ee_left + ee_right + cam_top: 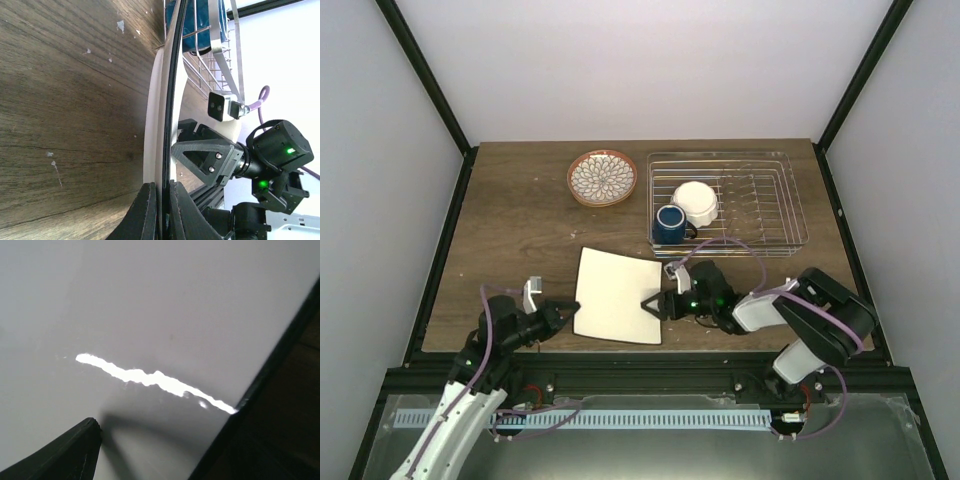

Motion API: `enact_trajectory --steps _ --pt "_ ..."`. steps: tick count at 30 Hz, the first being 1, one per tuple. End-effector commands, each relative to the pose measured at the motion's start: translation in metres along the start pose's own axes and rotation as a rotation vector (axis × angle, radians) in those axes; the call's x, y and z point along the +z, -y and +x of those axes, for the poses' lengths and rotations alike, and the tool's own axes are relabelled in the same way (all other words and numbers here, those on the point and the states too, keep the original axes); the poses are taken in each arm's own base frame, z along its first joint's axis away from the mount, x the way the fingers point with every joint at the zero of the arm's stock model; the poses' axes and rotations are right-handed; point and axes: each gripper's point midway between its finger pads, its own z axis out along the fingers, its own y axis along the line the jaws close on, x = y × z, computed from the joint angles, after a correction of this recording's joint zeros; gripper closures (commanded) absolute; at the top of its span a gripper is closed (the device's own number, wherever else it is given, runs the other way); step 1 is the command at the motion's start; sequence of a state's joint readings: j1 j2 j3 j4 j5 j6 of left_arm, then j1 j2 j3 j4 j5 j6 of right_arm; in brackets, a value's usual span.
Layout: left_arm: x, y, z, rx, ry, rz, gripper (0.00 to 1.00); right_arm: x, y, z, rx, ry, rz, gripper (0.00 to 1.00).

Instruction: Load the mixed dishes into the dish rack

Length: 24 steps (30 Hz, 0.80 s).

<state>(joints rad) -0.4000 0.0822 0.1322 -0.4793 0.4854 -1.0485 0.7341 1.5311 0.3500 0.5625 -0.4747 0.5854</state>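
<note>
The robot's right gripper will turn edge-on to the plate's rim opposite the left gripper and close around it, since the plate's broad side fills the right wrist view.
The flat cream rectangular plate (617, 295) lies near the table's front edge, between both arms. My left gripper (566, 312) is shut on its left rim; in the left wrist view the fingers (144, 215) pinch the thin plate (154, 125) edge-on. At the plate's right rim my right gripper (654, 303) stands open, with one finger (65, 452) hovering over the plate's top face (150, 305) and the other hidden. The dish rack (760, 195) at the back right holds the white scalloped bowl (698, 201) and the dark blue mug (669, 224). The patterned plate (602, 178) sits left of the rack.
Dark frame rails border the wooden table (510, 230) on the left, right and front. White walls close the back. The right arm's elbow (830, 310) hangs over the front right corner, just in front of the rack.
</note>
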Motion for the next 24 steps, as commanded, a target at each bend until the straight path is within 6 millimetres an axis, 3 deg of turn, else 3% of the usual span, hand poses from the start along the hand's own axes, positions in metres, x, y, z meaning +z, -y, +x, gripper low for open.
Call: enact_trajectory --steps 1,7,12,16,24 --pt "0.008 -0.036 0.029 -0.1 -0.116 -0.061 1.0 -0.002 -0.022 -0.001 0.009 0.016 -0.149 0.32" --pt "0.008 -0.034 0.029 -0.09 -0.118 -0.049 1.0 -0.003 -0.041 -0.002 0.013 0.03 -0.277 0.4" --pt "0.009 -0.035 0.03 -0.072 -0.125 -0.051 1.0 -0.005 -0.056 -0.008 -0.006 0.041 -0.36 0.62" --pt "0.011 -0.036 0.029 -0.062 -0.124 -0.046 1.0 -0.006 -0.061 -0.01 -0.02 0.039 -0.386 0.72" --pt "0.012 -0.044 0.031 -0.038 -0.126 -0.072 0.7 -0.006 -0.064 -0.011 -0.042 0.03 -0.394 0.84"
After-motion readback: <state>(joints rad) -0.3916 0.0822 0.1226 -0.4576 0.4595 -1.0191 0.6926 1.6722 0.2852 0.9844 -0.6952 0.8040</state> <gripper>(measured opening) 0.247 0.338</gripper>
